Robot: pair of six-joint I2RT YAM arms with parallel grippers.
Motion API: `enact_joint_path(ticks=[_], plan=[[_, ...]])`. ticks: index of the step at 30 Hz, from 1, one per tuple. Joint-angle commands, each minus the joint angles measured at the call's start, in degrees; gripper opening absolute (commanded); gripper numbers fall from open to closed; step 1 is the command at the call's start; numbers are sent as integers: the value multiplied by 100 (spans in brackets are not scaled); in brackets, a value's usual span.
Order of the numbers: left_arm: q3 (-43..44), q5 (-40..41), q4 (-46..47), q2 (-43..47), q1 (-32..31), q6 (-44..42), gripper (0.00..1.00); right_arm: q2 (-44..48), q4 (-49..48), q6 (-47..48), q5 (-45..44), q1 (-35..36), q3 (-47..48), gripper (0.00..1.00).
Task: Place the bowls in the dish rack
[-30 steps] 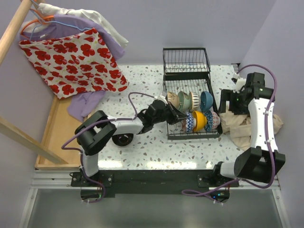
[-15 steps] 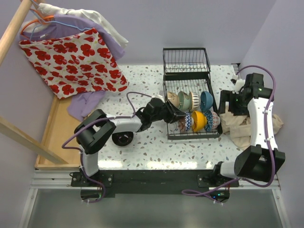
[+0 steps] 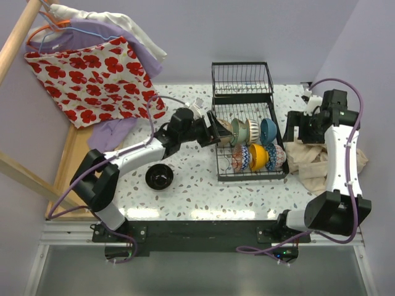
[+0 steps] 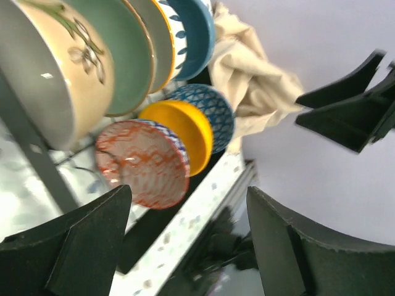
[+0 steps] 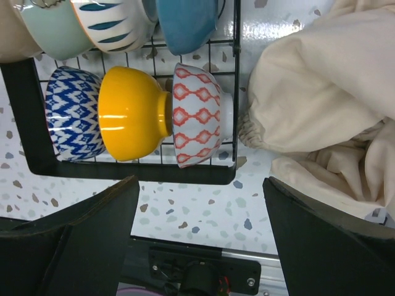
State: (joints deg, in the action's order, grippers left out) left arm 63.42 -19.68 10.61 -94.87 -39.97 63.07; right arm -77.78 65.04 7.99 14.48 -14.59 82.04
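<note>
The dark bowl, alone outside the rack (image 3: 213,80), sits below and back, so I will swing my left gripper back toward it next and lower onto its near rim (image 3: 160,187).
The black wire dish rack (image 3: 213,80) holds two rows of bowls on edge. Its far row runs from a cream bowl (image 3: 224,128) to a plain blue one (image 3: 268,130). In the near row stand a blue-white bowl with a reddish-brown patterned inside (image 4: 142,163), a yellow one (image 5: 133,114) and a white one with red diamonds (image 5: 197,114). My left gripper (image 3: 212,133) hovers open and empty at the rack's left side. The right gripper (image 3: 295,131) is open and empty too, right of the rack above the cloth. A dark bowl (image 3: 159,177) sits on the table left of the rack.
A crumpled beige cloth (image 3: 321,163) lies right of the rack. A wooden tray (image 3: 68,179) lines the left edge under hanging clothes (image 3: 92,68) and a purple garment (image 3: 111,132). The rack's higher basket section stands at the back.
The left gripper went from shut to open and drew back left and away from the near row, leaving the blue-white bowl in the rack. The right arm barely shifted.
</note>
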Motion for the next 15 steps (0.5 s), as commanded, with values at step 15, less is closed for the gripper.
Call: enact_joint_path(ticks=[15], plan=[[488, 860, -6729, 1269, -73, -8352, 74, 1071, -509, 9, 1206, 0, -496, 86]])
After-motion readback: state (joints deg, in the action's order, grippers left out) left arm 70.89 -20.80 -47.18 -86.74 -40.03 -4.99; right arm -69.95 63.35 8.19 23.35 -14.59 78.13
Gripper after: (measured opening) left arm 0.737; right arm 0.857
